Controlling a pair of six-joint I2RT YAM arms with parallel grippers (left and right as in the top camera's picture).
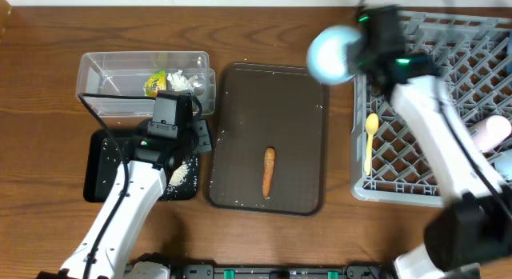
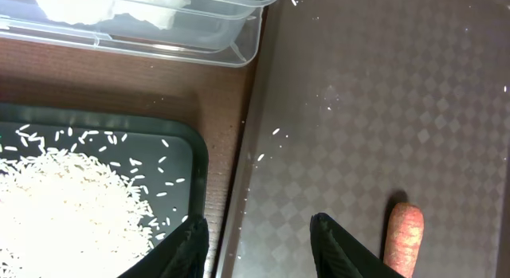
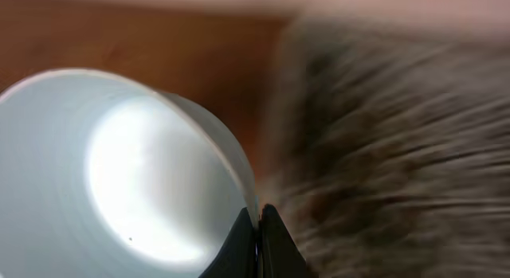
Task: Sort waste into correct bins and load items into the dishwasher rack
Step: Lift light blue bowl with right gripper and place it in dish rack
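Note:
I should next swing the pale blue bowl with my right gripper across the slots toward the darker blue item. Then I should turn the bowl and lower it.
My right gripper (image 1: 362,49) (image 3: 259,214) is shut on the rim of a pale blue bowl (image 1: 332,53) (image 3: 119,166) and holds it in the air at the far left corner of the grey dishwasher rack (image 1: 400,163). The view is blurred. The pale yellow spoon (image 1: 370,139) and a pink cup (image 1: 492,133) lie in the rack. My left gripper (image 1: 198,137) (image 2: 259,230) is open and empty, over the gap between the black tray (image 1: 100,163) (image 2: 191,150) holding rice (image 1: 182,175) (image 2: 64,198) and the brown serving tray. The carrot stick (image 1: 269,171) (image 2: 402,234) lies on that brown tray.
The clear tub (image 1: 96,75) (image 2: 239,47) behind the black tray holds the yellow-green wrapper (image 1: 154,83) and white tissue (image 1: 186,81). The brown serving tray (image 1: 304,103) (image 2: 398,95) has a few stray rice grains. A pale cup-like shape (image 1: 504,161) sits at the rack's right edge.

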